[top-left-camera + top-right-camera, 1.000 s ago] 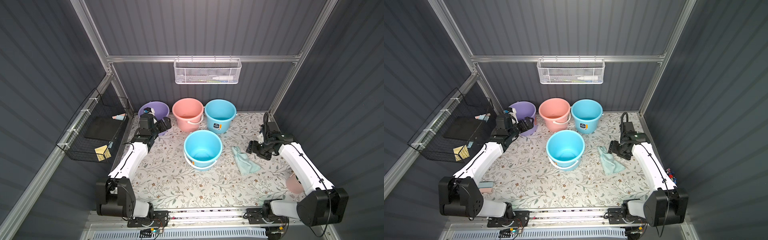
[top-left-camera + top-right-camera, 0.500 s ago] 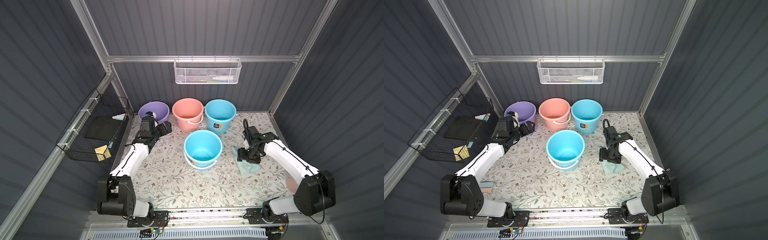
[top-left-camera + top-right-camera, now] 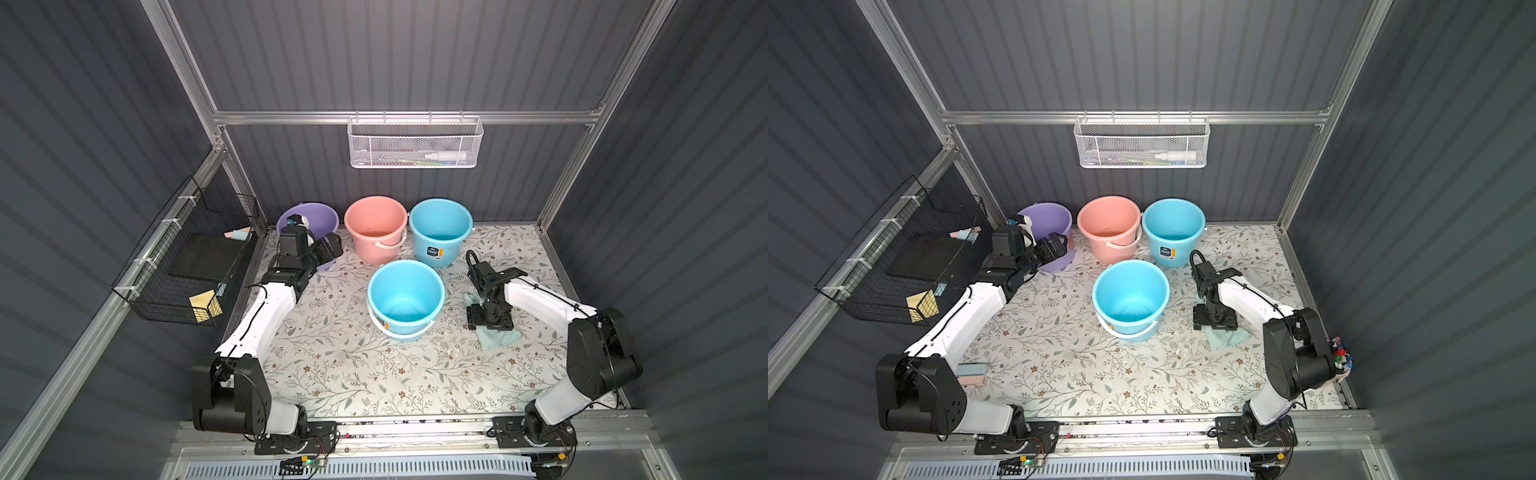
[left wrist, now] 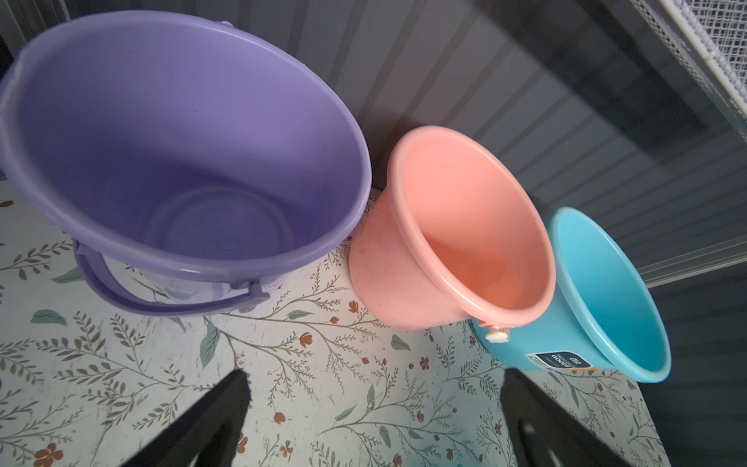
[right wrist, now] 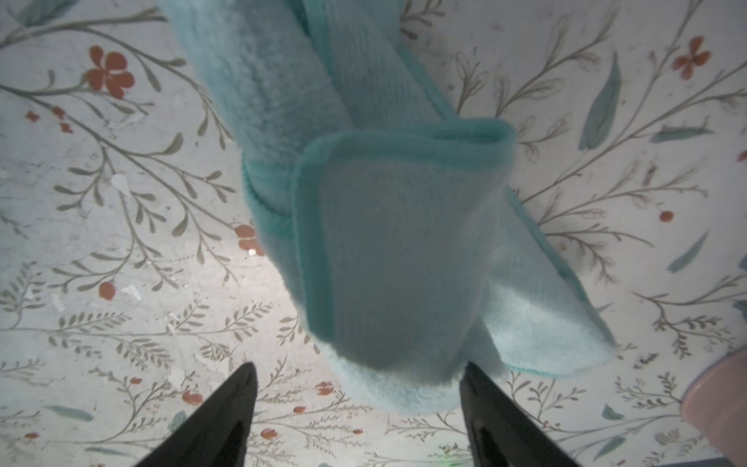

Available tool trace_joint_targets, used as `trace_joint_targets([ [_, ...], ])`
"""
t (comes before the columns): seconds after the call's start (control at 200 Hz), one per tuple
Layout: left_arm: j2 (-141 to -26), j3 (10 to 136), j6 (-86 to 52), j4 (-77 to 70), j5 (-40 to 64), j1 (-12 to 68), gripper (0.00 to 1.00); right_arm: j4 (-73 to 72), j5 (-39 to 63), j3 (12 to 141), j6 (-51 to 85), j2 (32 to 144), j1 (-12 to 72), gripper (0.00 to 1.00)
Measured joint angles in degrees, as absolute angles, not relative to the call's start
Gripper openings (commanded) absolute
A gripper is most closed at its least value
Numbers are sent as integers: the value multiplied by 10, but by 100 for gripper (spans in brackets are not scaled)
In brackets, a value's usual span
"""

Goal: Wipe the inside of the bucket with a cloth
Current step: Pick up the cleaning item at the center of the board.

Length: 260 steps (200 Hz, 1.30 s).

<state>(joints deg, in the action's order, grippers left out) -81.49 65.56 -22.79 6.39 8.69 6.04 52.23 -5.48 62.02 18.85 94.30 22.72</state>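
I need to lower my right gripper onto the cloth's folded near end (image 3: 490, 335) (image 5: 400, 350) next and close its fingers there, because that fold is already between the open fingers.
The cloth (image 5: 384, 242), a rumpled pale aqua towel, lies on the flowered mat just right of the front light-blue bucket (image 3: 405, 297), and it shows in both top views (image 3: 1227, 338). My right gripper (image 3: 488, 320) points straight down over it. In the right wrist view the right gripper (image 5: 357, 378) is open, and the cloth's near end lies between its black fingertips (image 5: 242, 388) without being pinched. My left gripper (image 3: 330, 247) is open and holds nothing, hanging in front of the purple bucket (image 4: 182, 141). In the left wrist view only the mat lies between the fingers of the left gripper (image 4: 374, 380).
A pink bucket (image 3: 376, 226) and a second blue bucket (image 3: 440, 230) stand along the back wall beside the purple one. A black wire basket (image 3: 187, 266) hangs on the left wall, a white mesh basket (image 3: 415, 143) on the back wall. A pink cup (image 5: 719, 400) is near the cloth.
My right arm has swung in from the right and come down over the cloth, so that its open jaws now straddle the cloth's end. The left arm has barely shifted.
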Motion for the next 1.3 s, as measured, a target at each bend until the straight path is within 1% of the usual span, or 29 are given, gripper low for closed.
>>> trace_joint_targets([
  [0.08,-813,656,-230,72,83,67,99,502,-58,609,186,964,227,71],
  [0.16,-812,656,-232,79,81,71,100,496,-66,606,189,987,229,62],
  [0.2,-812,656,-234,80,80,72,99,493,-70,606,187,995,229,54],
  [0.305,-808,656,-241,83,77,80,99,492,-83,605,189,993,229,30],
  [0.345,-806,656,-243,85,76,83,99,492,-88,605,191,988,229,23],
  [0.39,-804,659,-246,89,75,89,99,493,-91,604,200,981,229,17],
  [0.495,-804,672,-250,95,70,107,99,498,-93,604,202,954,229,7],
  [0.62,-801,681,-253,109,68,121,99,529,-93,623,202,907,230,4],
  [0.725,-793,681,-258,122,68,126,100,562,-88,666,201,867,230,4],
  [0.935,-766,679,-271,128,76,131,98,632,-66,813,194,809,245,2],
  [1.096,-763,671,-288,131,84,138,95,671,-45,942,181,806,278,2],
  [1.301,-761,657,-322,153,90,161,87,693,-11,1081,169,842,357,4],
])
